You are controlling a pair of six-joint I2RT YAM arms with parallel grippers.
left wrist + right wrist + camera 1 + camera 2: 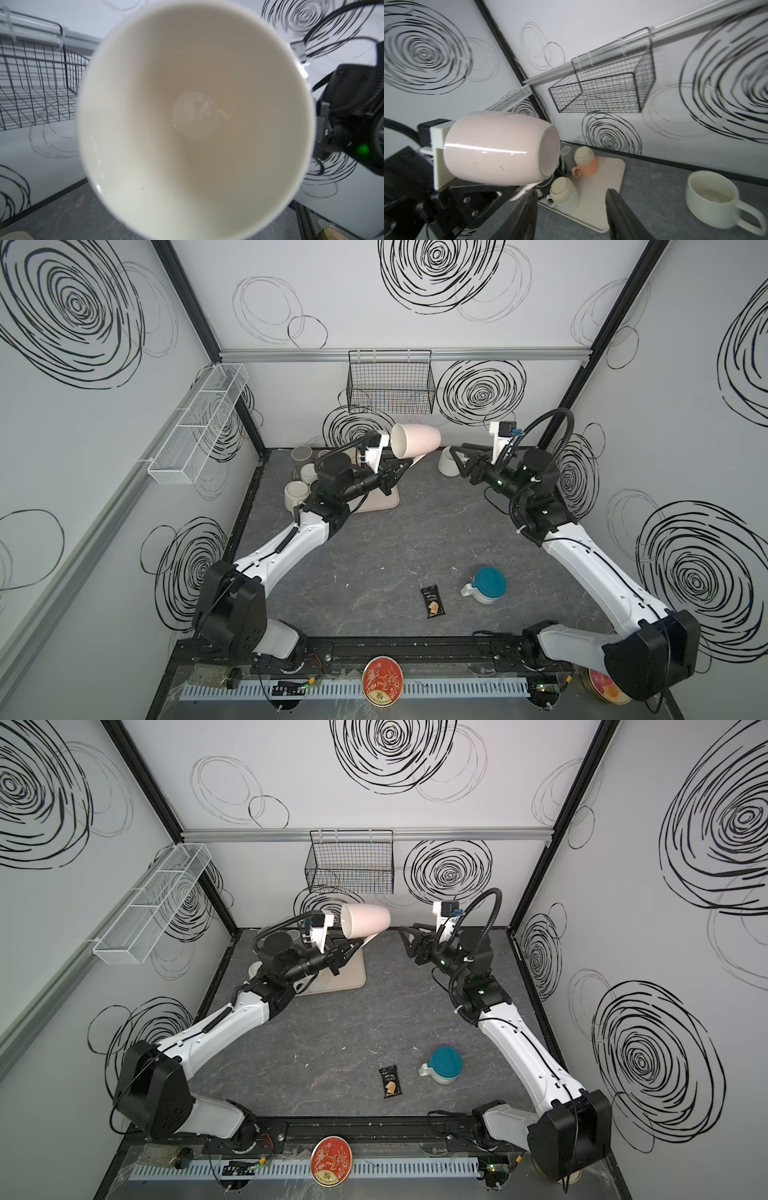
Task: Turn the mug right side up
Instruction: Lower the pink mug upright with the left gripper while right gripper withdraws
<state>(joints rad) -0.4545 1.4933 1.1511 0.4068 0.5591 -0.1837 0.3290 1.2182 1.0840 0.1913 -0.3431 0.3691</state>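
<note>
I need to turn the mug base-down with my left gripper, as it hangs sideways. I should then lower it onto the bare tabletop between mat and cream cup (426,471) and let go of its handle.
A pale pink mug (415,441) (365,921) hangs on its side in the air above the back of the table. Its base points toward my right arm in the right wrist view (496,149). The cream inside of the mug (195,116) fills the left wrist view and hides the left jaws there. My left gripper (409,466) (357,946) (510,190) is shut on the mug's handle, just under the body. My right gripper (457,452) (409,932) (571,191) stands open and empty a short way from the mug's base, not touching it.
A beige mat (386,502) (602,187) below the mug carries upside-down mugs, one orange (584,162) and one pale (563,195). An upright cream cup (449,462) (712,199) stands near my right gripper. A black wire basket (390,385) hangs on the back wall. A teal-lidded jug (486,585) and a snack packet (432,601) lie near the front.
</note>
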